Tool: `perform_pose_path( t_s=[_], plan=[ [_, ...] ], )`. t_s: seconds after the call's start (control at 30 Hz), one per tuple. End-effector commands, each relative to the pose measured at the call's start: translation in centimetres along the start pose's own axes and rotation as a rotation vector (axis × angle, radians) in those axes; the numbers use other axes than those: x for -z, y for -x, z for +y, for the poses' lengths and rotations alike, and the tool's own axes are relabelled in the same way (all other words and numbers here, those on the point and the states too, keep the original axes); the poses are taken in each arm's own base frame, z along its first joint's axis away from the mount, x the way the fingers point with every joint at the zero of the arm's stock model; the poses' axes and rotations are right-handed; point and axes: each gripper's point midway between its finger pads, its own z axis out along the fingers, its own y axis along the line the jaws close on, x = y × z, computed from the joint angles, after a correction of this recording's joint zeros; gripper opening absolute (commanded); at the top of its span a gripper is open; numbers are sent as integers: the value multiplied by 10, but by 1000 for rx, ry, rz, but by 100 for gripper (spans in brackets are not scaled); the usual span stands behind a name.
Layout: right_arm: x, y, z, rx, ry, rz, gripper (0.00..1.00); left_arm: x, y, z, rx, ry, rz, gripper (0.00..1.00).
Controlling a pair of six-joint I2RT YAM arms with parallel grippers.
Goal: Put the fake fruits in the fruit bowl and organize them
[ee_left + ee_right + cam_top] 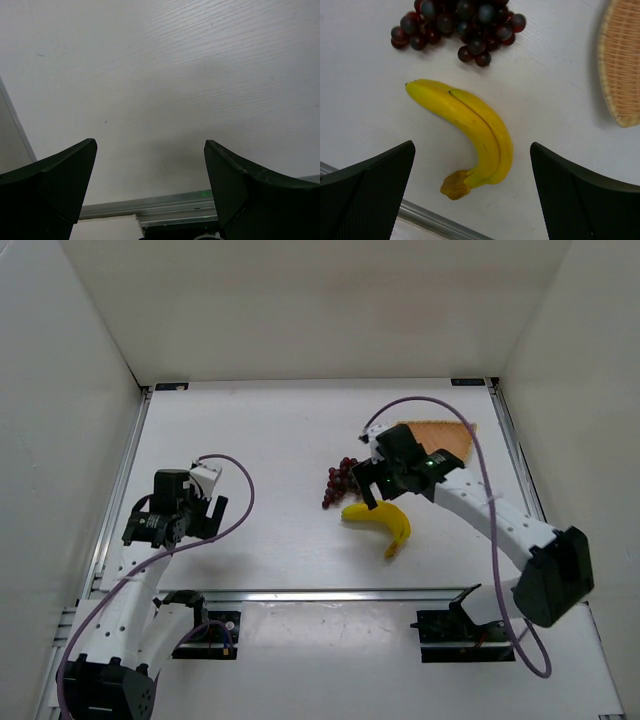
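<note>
The yellow banana is below my right gripper, and the gripper's open fingers are on both sides of the banana's middle, so I will next lower it onto the banana's curved middle (394, 519) (487, 138).
The yellow banana (381, 523) lies on the white table, stem toward the near edge. The dark purple-red grapes (338, 481) lie just left and beyond it. The tan woven fruit bowl (446, 435) sits at the back right, partly hidden by the right arm. My right gripper (366, 486) is open and empty, hovering above the banana and grapes. In the right wrist view the banana (470, 127) lies between the open gripper's (471, 148) fingers, with the grapes (460, 22) above and the bowl's edge (621, 65) at right. My left gripper (204, 508) is open and empty over bare table at the left, as the left wrist view (150, 145) shows.
An aluminium rail (320, 594) runs along the table's near edge, and it also shows in the left wrist view (150, 206) and the right wrist view (432, 219). White walls enclose the table on the left, back and right.
</note>
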Motion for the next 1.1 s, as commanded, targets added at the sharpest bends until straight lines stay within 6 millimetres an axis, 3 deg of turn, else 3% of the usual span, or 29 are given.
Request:
perform_pose_path(
  t_s=[0.0, 0.17, 0.43, 0.5, 0.53, 0.57, 0.7, 0.77, 0.8, 0.97, 1.07],
  plan=[
    [-17, -11, 1, 185, 1, 124, 100, 7, 14, 2, 0, -10, -42, 99],
    [-47, -29, -6, 250, -21, 275, 100, 5, 15, 2, -10, -13, -33, 99],
    [-66, -58, -5, 313, 19, 431, 100, 0, 21, 3, -20, -29, -12, 99],
    [-70, -53, -9, 294, -2, 430, 98, 0, 24, 2, -29, -38, -15, 99],
    [-75, -54, -12, 285, -6, 443, 95, 0, 24, 2, -29, -38, -14, 99],
    [-77, -52, -10, 269, 2, 441, 83, 1, 27, 3, -29, -37, -16, 99],
    [-80, -53, -11, 259, 8, 458, 57, 1, 27, 4, -48, -37, -16, 99],
    [-80, -48, -11, 259, 7, 447, 38, 1, 27, 4, -48, -37, -16, 99],
    [-78, -46, -9, 256, 19, 435, 22, 1, 27, 4, -48, -37, -16, 99],
    [-39, -18, -6, 220, 58, 283, 0, 0, 29, 5, -48, -37, -16, 99],
    [-8, 7, -19, 138, 65, 119, 0, -2, 28, 5, -57, -41, -5, 99]
  ],
)
